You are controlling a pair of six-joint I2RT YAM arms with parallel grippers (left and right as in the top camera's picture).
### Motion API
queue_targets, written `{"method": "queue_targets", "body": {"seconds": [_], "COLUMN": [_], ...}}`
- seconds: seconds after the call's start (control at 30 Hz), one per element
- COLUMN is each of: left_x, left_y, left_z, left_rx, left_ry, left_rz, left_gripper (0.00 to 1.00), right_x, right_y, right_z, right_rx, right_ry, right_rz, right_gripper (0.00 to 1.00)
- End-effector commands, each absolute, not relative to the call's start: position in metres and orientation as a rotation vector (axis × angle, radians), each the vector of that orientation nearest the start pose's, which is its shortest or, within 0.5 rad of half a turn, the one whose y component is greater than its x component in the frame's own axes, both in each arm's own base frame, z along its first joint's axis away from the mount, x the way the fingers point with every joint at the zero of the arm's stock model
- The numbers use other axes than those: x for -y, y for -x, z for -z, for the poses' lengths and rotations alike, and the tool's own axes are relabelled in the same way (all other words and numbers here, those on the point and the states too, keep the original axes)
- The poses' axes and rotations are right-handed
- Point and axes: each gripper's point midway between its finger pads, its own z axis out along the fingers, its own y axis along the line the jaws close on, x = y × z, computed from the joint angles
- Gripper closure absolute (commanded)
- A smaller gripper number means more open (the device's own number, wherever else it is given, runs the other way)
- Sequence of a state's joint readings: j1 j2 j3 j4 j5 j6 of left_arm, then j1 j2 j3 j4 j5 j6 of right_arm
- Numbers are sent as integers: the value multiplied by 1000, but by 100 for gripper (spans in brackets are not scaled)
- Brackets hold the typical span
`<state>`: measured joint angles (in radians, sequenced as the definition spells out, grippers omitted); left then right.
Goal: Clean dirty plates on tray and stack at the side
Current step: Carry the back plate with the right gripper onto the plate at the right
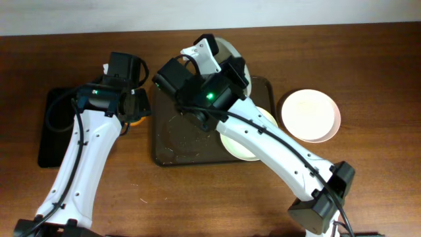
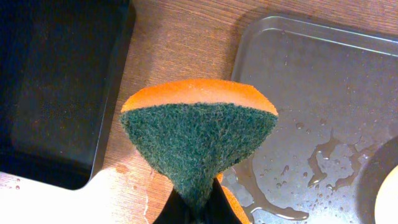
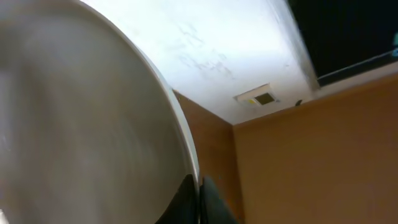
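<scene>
My right gripper swings over a white plate next, turns the tilted plate flat and lowers to release it there, because the white plate already lies beside the tray.
My right gripper (image 1: 225,71) is shut on the rim of a pale grey-green plate (image 1: 233,47) and holds it tilted up on edge above the far part of the dark brown tray (image 1: 177,135). In the right wrist view the fingers (image 3: 199,200) pinch the plate's rim (image 3: 93,124). A cream plate (image 1: 241,149) lies on the tray's right side, partly under the right arm. Another white plate (image 1: 310,115) lies on the table to the right of the tray. My left gripper (image 2: 199,211) is shut on an orange and green sponge (image 2: 199,137), by the tray's left edge (image 1: 136,120).
A smaller black tray (image 1: 51,128) lies at the far left and also shows in the left wrist view (image 2: 56,81). The brown tray's floor is wet with water puddles (image 2: 323,155). The right arm crosses the tray's near right corner.
</scene>
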<state>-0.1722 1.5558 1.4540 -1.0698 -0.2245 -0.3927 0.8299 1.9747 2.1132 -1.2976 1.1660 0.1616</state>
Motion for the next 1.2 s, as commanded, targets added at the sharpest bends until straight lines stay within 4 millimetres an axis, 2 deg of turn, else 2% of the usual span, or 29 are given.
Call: {"method": "queue_targets", "body": {"seconds": [0.0, 0.03, 0.1, 0.13, 0.17, 0.2, 0.27, 0.3, 0.37, 0.4, 0.43, 0.47, 0.5, 0.53, 0.57, 0.63, 0.67, 0.7, 0.73, 0.77, 0.8, 0.83, 0.87, 0.9, 0.93, 0.97, 1.1, 1.17], "left_x": [23, 23, 23, 23, 24, 24, 24, 27, 28, 28, 28, 28, 28, 28, 28, 28, 28, 28, 28, 28, 28, 28, 28, 30, 31, 31, 31, 31], "left_y": [-362, -362, -363, -364, -364, -365, -367, -368, -369, -370, -370, -370, -370, -371, -371, -371, -371, -371, -371, -370, -369, -369, -369, -369, -369, -369, -369, -369], "left_z": [-188, -186, -179, -176, -171, -166, -157, -155, -155, -155, -155, -155, -155, -155, -155, -155, -155, -155, -155, -155, -155, -155, -155, -154, -154, -154, -154, -154], "left_rx": [-2676, -2680, -2703, -2711, -2723, -2739, -2761, -2768, -2766, -2762, -2762, -2762, -2759, -2757, -2757, -2757, -2757, -2757, -2757, -2760, -2764, -2765, -2766, -2769, -2770, -2770, -2770, -2770], "left_ry": [358, 357, 356, 356, 355, 355, 354, 351, 351, 351, 351, 351, 351, 351, 351, 350, 350, 350, 351, 351, 350, 351, 350, 348, 347, 347, 347, 347], "left_rz": [-140, -141, -152, -156, -160, -167, -177, -159, -152, -150, -150, -150, -148, -147, -144, -143, -143, -143, -143, -144, -146, -146, -144, -131, -121, -121, -121, -121], "left_gripper": [100, 100, 100, 100, 100, 100, 100, 100, 100, 100, 100, 100, 100, 100, 100, 100, 100, 100, 100, 100, 100, 100, 100, 100, 100, 100, 100, 100], "right_x": [-207, -196, -117, -91, -49, 3, 68, 85, 101, 104, 103, 103, 96, 69, 44, 15, -9, -37, -45, -55, -62, -70, -71, -74, -77, -82, -85, -86], "right_y": [-399, -403, -412, -410, -405, -396, -375, -370, -362, -361, -361, -363, -363, -368, -366, -358, -356, -354, -356, -353, -342, -331, -327, -325, -324, -325, -330, -334], "right_z": [-270, -253, -227, -222, -215, -207, -175, -159, -129, -108, -98, -89, -86, -87, -91, -101, -111, -119, -113, -101, -90, -71, -59, -51, -44, -39, -21, -20], "right_rx": [-2362, -2491, -2737, -2795, -2858, -2902, -2966, -2970, -2983, -2986, -2982, -2977, -2988, -3046, -3074, -3123, -3129, -3132, -3131, -3157, -3200, -3225, -3230, -3233, -3228, -3221, -3174, -3156], "right_ry": [255, 204, -40, -131, -281, -469, -769, -860, -941, -945, -943, -938, -932, -755, -655, -530, -376, -124, -10, 2, -77, -116, -110, -110, -111, -111, -106, -97], "right_rz": [531, 395, 248, 215, 207, 236, 191, 151, 139, 142, 139, 136, 84, -171, -375, -402, -397, -323, -153, -33, -5, 9, 5, -27, -61, -110, -140, -143], "right_gripper": [96, 96, 96, 96, 96, 96, 96, 96, 96, 96, 91, 54, 9, 5, 1, 0, 0, 0, 0, 0, 0, 0, 8, 22, 50, 56, 56, 55]}}
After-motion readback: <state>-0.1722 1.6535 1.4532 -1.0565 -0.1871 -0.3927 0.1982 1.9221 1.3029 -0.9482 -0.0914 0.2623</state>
